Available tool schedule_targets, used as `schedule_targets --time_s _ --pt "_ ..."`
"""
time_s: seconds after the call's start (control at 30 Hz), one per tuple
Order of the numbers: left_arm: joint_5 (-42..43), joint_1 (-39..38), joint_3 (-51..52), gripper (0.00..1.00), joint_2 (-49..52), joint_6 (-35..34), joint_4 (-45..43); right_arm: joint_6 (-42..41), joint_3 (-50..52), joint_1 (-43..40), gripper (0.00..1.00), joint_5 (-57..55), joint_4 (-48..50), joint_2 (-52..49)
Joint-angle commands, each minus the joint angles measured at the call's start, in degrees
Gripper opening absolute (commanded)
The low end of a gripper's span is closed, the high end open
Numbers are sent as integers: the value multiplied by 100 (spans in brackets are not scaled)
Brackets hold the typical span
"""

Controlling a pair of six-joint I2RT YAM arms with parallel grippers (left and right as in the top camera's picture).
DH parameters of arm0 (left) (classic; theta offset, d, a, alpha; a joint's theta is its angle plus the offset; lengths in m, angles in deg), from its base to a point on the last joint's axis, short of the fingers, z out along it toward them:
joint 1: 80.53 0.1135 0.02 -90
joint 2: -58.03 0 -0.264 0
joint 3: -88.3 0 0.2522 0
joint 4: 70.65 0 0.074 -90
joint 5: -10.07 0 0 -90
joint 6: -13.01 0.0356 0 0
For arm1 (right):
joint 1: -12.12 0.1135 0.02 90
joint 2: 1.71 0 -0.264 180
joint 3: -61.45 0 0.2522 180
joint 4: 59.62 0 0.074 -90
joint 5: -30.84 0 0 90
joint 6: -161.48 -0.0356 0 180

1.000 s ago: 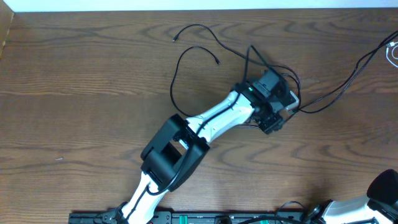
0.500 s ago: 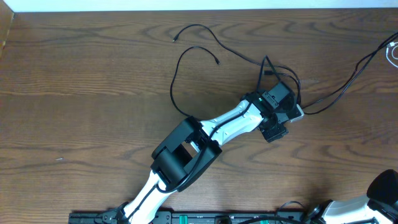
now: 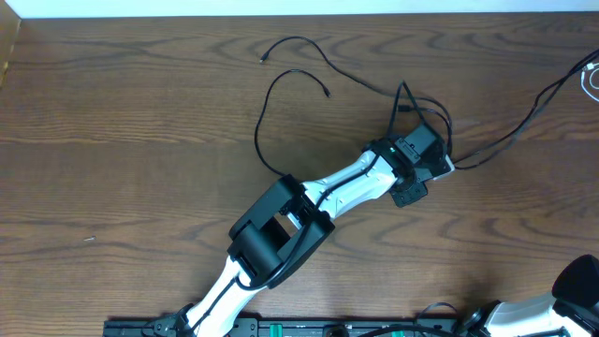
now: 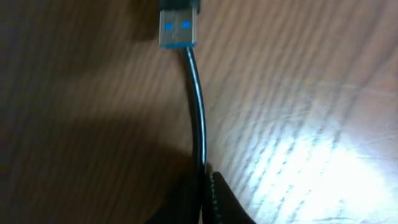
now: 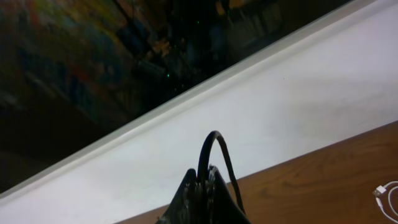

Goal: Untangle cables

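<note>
The tabletop (image 5: 364, 200) beside the white cable (image 3: 591, 79) lies below my right gripper, which faces the wall. So my right gripper tips down that way next and releases the black cable.
Thin black cables (image 3: 261, 124) loop over the middle of the wooden table, with small plug ends at the top. One strand (image 3: 524, 114) runs off to the right edge. My left gripper (image 3: 410, 193) sits low over the tangle at centre right. In the left wrist view that gripper (image 4: 204, 178) is shut on a black cable (image 4: 198, 106) that passes under a blue-tongued USB plug (image 4: 178, 27). My right gripper (image 5: 208, 175) is shut, and a black cable loop (image 5: 213, 140) arches up out of its fingertips. A white cable (image 3: 591, 79) lies coiled at the far right edge.
The left arm (image 3: 281, 225) stretches diagonally from the bottom edge to the tangle. Part of the right arm (image 3: 576, 281) shows at the bottom right corner. A white wall (image 5: 280, 106) borders the table's far side. The white cable (image 5: 385, 196) lies well away from the right gripper.
The left arm slid a little right over the tangle, then its jaws closed on the black cable. The right arm has not moved.
</note>
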Motion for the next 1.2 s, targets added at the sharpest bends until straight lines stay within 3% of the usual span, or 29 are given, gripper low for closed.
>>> schedule_targets --time_s 0.0,0.17,0.4,0.87,1.03,1.17 --pt "-1263 44 68 7 284 11 251 81 -33 -20 1 59 -2 74" --pt "-1663 271 68 7 262 -24 337 168 -33 -20 1 59 -15 74" --pt "-1552 796 -20 7 179 -1019 402 166 -31 -20 1 59 -57 74" --pt "42 2601 -52 8 138 -3060 614 295 -31 -26 1 -146 -151 72" --pt "507 3248 -52 7 136 -3407 940 291 -33 -42 1 -1045 -479 72" --pt "492 3709 -52 8 136 -3403 1510 295 -31 -42 1 -2804 -962 59"
